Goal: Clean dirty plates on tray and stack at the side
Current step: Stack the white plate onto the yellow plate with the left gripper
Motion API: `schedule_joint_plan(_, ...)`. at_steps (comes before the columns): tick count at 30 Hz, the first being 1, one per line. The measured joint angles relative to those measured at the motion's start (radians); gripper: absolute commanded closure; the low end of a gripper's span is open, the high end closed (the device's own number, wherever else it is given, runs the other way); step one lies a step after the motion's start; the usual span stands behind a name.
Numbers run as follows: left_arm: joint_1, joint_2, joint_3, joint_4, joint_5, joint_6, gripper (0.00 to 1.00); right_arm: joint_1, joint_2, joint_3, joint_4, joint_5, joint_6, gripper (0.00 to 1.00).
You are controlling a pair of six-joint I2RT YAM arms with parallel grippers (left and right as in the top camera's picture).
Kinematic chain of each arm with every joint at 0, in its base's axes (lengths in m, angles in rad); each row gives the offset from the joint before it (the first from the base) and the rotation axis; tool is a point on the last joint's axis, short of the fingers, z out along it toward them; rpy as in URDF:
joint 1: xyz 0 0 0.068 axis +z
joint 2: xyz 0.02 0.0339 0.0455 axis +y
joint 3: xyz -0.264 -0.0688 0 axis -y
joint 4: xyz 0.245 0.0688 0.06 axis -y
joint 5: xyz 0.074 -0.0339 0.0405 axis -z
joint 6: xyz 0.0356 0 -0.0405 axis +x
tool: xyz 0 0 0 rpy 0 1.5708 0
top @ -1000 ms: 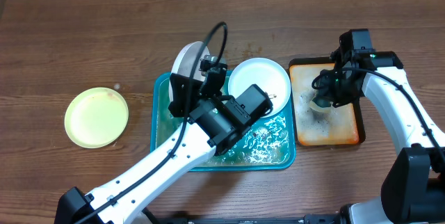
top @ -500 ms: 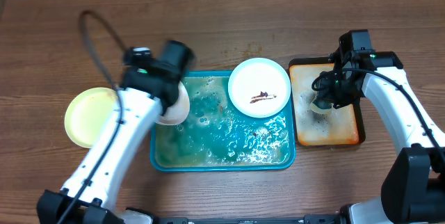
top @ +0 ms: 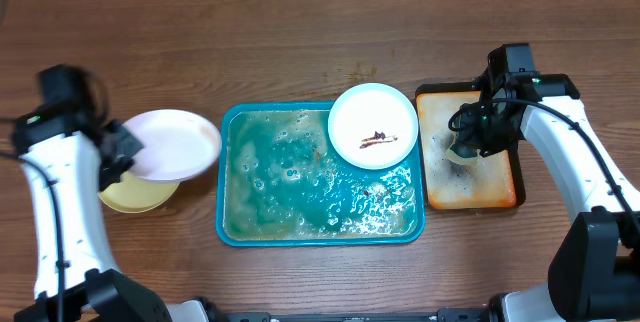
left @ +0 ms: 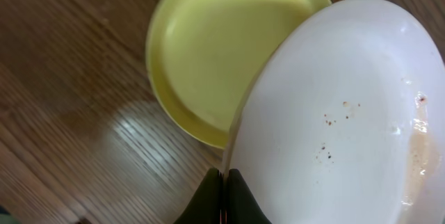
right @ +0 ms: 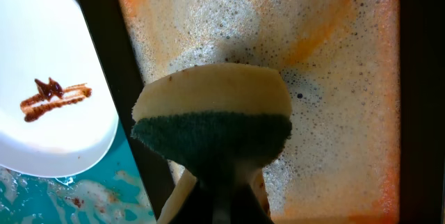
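Note:
The left gripper brings the off-center white plate back and down onto the yellow-green plate (top: 138, 194) (left: 222, 50) next and releases the white plate's rim, as the yellow-green plate sits below and back.
My left gripper (top: 122, 158) is shut on the rim of a white plate (top: 172, 144) and holds it just above the pale yellow-green plate (top: 138, 194) on the table at the left. In the left wrist view the white plate (left: 341, 120) has small brown specks and overlaps the yellow-green plate (left: 222, 50); the jaws (left: 224, 179) pinch its edge. A second white plate (top: 373, 125) with a brown smear rests on the teal tray's (top: 235, 224) back right corner. My right gripper (top: 466, 145) is shut on a yellow-and-green sponge (right: 212, 116) over the orange-brown tray (top: 495, 190).
The teal tray holds foamy water with brown bits. The orange-brown tray (right: 348, 78) is covered in suds. Bare wooden table (top: 300, 42) lies behind both trays and around the left plates.
My left arm swung left, carrying the white plate out of the teal tray to over the yellow-green plate. The right arm has not moved.

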Motion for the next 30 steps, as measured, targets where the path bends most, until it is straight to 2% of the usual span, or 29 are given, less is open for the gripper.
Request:
schedule_joint_plan(5, 0.140, 0.013, -0.031, 0.085, 0.024, 0.000, 0.96, 0.000, 0.000, 0.000, -0.001, 0.000, 0.001, 0.96)
schedule_joint_plan(10, 0.207, 0.036, -0.084, 0.130, 0.029, 0.000, 0.96, 0.000, 0.000, 0.000, -0.001, 0.000, 0.000, 0.96)
schedule_joint_plan(14, 0.211, 0.052, -0.092, 0.137, 0.030, 0.000, 0.94, 0.000, 0.000, 0.000, -0.001, 0.000, 0.000, 0.96)
schedule_joint_plan(15, 0.211, 0.054, -0.093, 0.138, 0.031, 0.000, 0.91, 0.000, 0.000, 0.000, -0.001, 0.000, 0.000, 0.96)
schedule_joint_plan(16, 0.211, 0.055, -0.092, 0.139, 0.034, -0.001, 0.82, 0.000, 0.000, 0.000, -0.001, 0.000, 0.000, 0.96)
schedule_joint_plan(19, 0.211, 0.055, -0.092, 0.139, 0.047, -0.003, 0.71, 0.000, 0.000, 0.000, -0.001, 0.000, 0.000, 0.96)
schedule_joint_plan(26, 0.207, 0.055, -0.092, 0.138, 0.141, 0.004, 0.69, 0.000, 0.000, 0.000, -0.006, 0.000, 0.000, 0.96)
schedule_joint_plan(30, 0.161, 0.055, -0.092, 0.138, 0.225, 0.039, 0.69, 0.000, 0.000, 0.000, -0.013, 0.000, 0.000, 0.96)
